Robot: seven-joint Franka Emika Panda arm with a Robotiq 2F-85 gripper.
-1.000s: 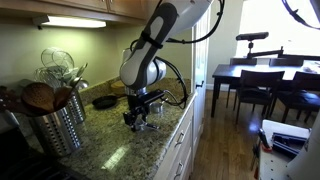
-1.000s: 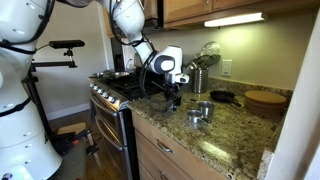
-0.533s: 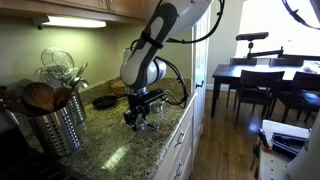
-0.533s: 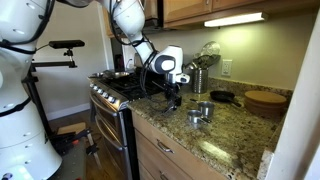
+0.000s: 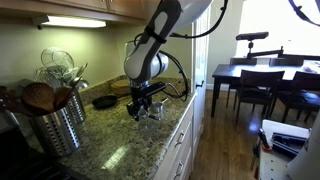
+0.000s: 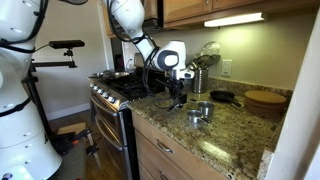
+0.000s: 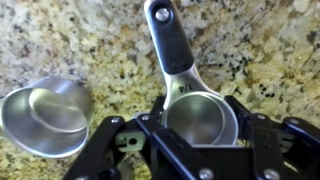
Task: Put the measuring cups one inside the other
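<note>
My gripper should next carry the held cup over the other cup's opening and release it inside, because the silver cup nearer the counter's front edge [image 6: 194, 116] stands beside my gripper, away from the stove.
In the wrist view a shiny silver measuring cup [image 7: 198, 116] with a dark handle sits between the fingers of my gripper [image 7: 200, 126], which touch it on both sides. A second silver measuring cup [image 7: 45, 116] lies on the granite counter to its left, apart from it. In both exterior views the gripper [image 5: 143, 110] [image 6: 179, 100] hangs just above the counter near its front edge; the held cup is hard to make out there. Two silver cups [image 6: 194, 116] [image 6: 206, 108] stand close together on the counter beside the gripper.
A ribbed steel utensil holder [image 5: 55, 125] with wooden spoons and a whisk stands on the counter. A small black pan [image 5: 104, 101] [image 6: 222, 96] lies behind the gripper. A stove [image 6: 115, 88] adjoins the counter. A round wooden board [image 6: 265, 100] lies further along.
The gripper and arm have risen slightly and shifted a little along the counter, away from the stove. The two cups on the counter have not moved.
</note>
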